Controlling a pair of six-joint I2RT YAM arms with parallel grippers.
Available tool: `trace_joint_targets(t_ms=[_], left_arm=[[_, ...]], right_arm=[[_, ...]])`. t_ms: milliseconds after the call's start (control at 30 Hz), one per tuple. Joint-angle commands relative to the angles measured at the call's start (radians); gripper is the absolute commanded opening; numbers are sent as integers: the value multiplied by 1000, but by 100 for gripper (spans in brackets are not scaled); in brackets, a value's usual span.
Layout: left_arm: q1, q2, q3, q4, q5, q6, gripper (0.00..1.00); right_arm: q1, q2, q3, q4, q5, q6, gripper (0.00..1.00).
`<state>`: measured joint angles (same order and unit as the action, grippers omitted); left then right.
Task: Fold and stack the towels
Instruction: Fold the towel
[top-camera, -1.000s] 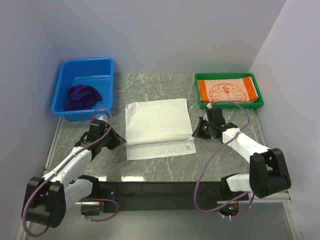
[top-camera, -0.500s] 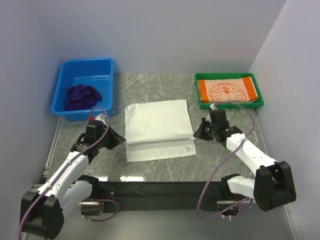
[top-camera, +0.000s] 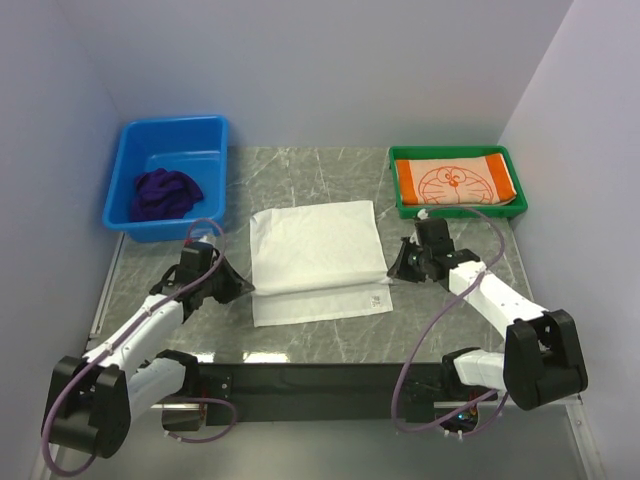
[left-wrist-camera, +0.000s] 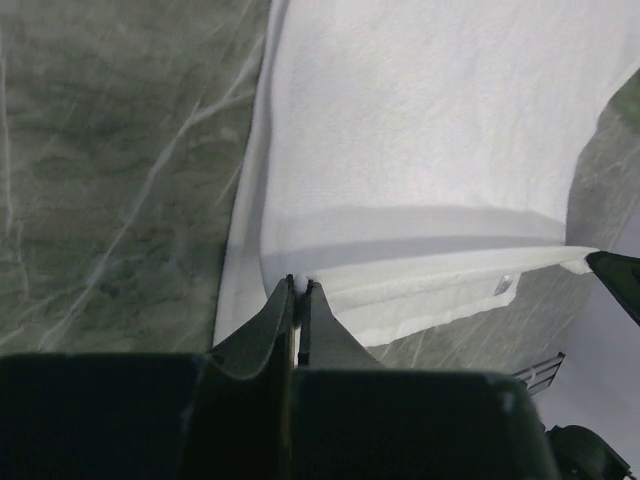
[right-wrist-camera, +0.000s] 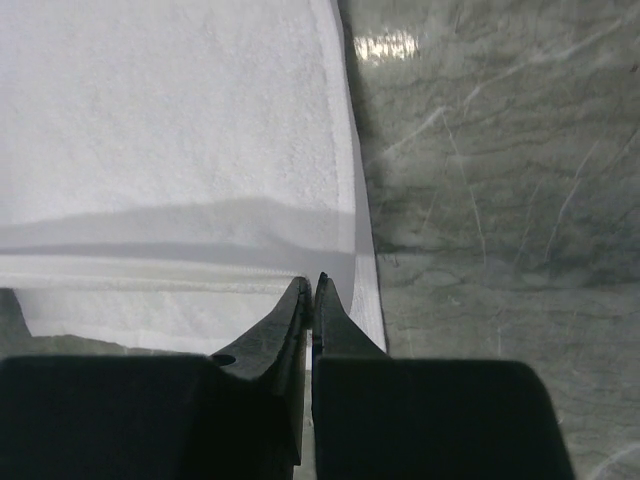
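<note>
The pinched corner goes back and down toward the lower layer's near edge (top-camera: 257, 323) next, drawn by my left gripper, which then opens.
The plain white towel (top-camera: 318, 255) lies on the marble table, its top layer folded toward the near edge with a strip of the lower layer showing in front. My left gripper (top-camera: 243, 287) is shut on the top layer's near left corner, with white cloth pinched between the tips (left-wrist-camera: 300, 285). My right gripper (top-camera: 392, 268) is shut on the near right corner (right-wrist-camera: 311, 285). The towel fills only part of both wrist views (left-wrist-camera: 430, 150) (right-wrist-camera: 170, 120), with bare table beside it. The orange Doraemon towel (top-camera: 455, 183) lies folded in the green tray. The dark purple towel (top-camera: 165, 193) lies bunched in the blue bin.
The blue bin (top-camera: 215, 135) stands at the back left and the green tray (top-camera: 458, 211) at the back right. Grey walls close in the left, back and right. A black strip runs along the table's near edge (top-camera: 320, 378).
Both grippers stay shut on the towel's corners. The left gripper barely moved. The right one barely shifted.
</note>
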<state>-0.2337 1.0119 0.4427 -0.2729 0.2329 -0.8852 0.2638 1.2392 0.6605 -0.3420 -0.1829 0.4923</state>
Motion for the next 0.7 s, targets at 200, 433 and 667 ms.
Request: trace_joint_targets(t_ms=[200, 433, 667], left_arm=[[13, -142, 122, -149, -144, 37, 1], [10, -171, 53, -150, -112, 25, 1], [1, -66, -58, -20, -70, -17, 1]], right_arm=[[-31, -153, 51, -80, 154, -38, 0], [-31, -188, -27, -69, 151, -21, 0], [-31, -48, -85, 3, 131, -14, 0]])
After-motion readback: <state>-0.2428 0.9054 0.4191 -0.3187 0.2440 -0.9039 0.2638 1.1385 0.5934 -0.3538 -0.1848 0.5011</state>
